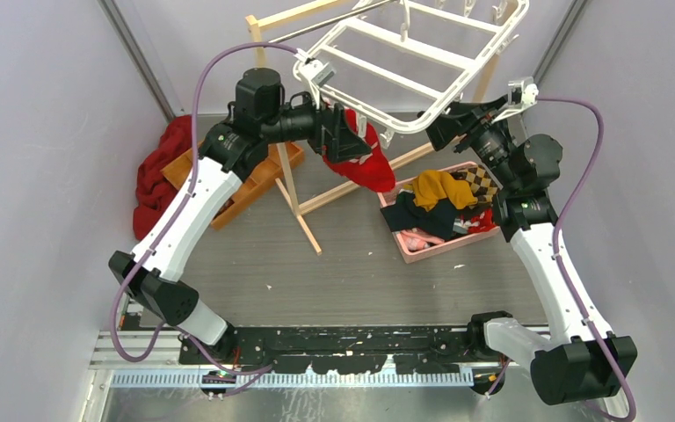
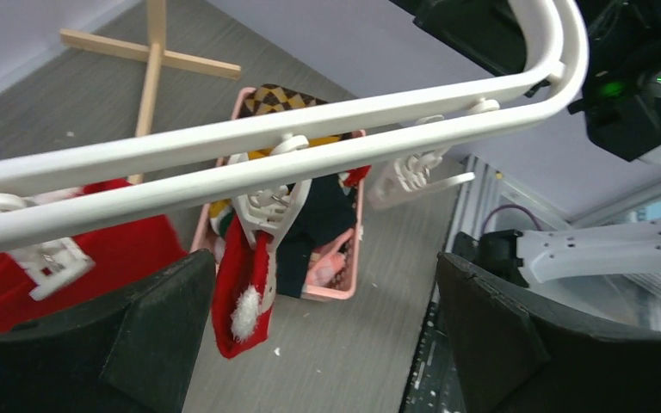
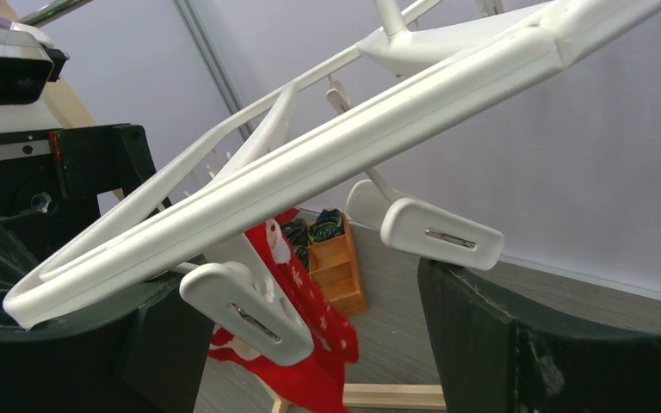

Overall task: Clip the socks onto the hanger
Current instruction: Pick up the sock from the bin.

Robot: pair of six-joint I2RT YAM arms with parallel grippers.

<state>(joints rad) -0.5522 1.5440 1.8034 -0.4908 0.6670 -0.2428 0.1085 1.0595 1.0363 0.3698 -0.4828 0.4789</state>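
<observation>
My right gripper moves down from the hanger and back onto the red sock in the basket next, as that sock lies below it and nearer my base.
The white hanger (image 1: 415, 60) hangs tilted from the wooden rack at the back. A red sock (image 1: 372, 169) dangles from a clip on its near rail. My left gripper (image 1: 344, 134) sits just left of that sock, open. In the left wrist view its fingers (image 2: 138, 344) stand wide apart under the rail (image 2: 327, 142), with a clipped red sock (image 2: 234, 297) bearing a white pompom just inside the left finger. My right gripper (image 1: 446, 123) is at the hanger's near right corner, open. In the right wrist view a white clip (image 3: 245, 311) pinching a red patterned sock (image 3: 314, 323) hangs between its fingers (image 3: 516, 344).
A pink basket (image 1: 429, 252) of mixed garments stands at the right, below the right arm. A wooden tray (image 1: 248, 183) and a dark red cloth (image 1: 160, 171) lie at the left. The wooden rack's legs (image 1: 303, 215) cross the floor under the hanger. An empty clip (image 3: 443, 234) hangs by the right finger.
</observation>
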